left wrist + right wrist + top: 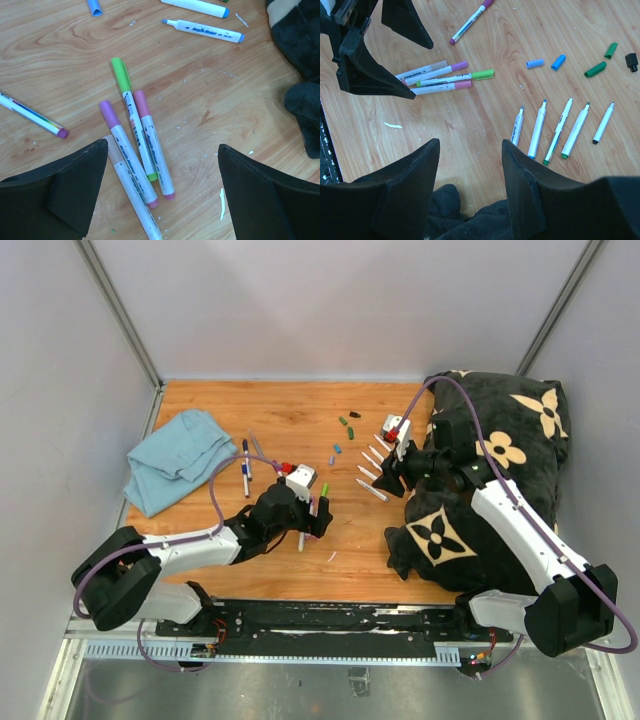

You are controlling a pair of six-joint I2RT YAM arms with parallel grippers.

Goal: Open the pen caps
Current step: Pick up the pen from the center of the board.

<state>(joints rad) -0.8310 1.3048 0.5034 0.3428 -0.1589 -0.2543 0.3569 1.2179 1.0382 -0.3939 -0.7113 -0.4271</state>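
Observation:
My left gripper should next move outward and down onto the green marker's white body [133,112] just behind its cap, as the green cap sticks out past the purple and pink ones.
Several capped markers lie bunched on the wood, with a green cap [120,72], a purple cap [107,111], a pink cap [141,101] and a beige cap [112,150]. My left gripper [162,146] hovers just above them, open wide with nothing held. In the top view it [318,510] is over that bunch [312,508]. My right gripper [470,142] is open and empty at the cushion's edge. Beside it a row of uncapped pens [559,130] lies on the table. Loose caps sit beyond the row: blue [535,63], green [595,69] and black [631,61].
A crumpled blue cloth [178,455] lies at the left of the wooden table [280,405]. A black cushion with beige flowers [500,455] covers the right side, under the right arm. Several more markers lie next to the cloth.

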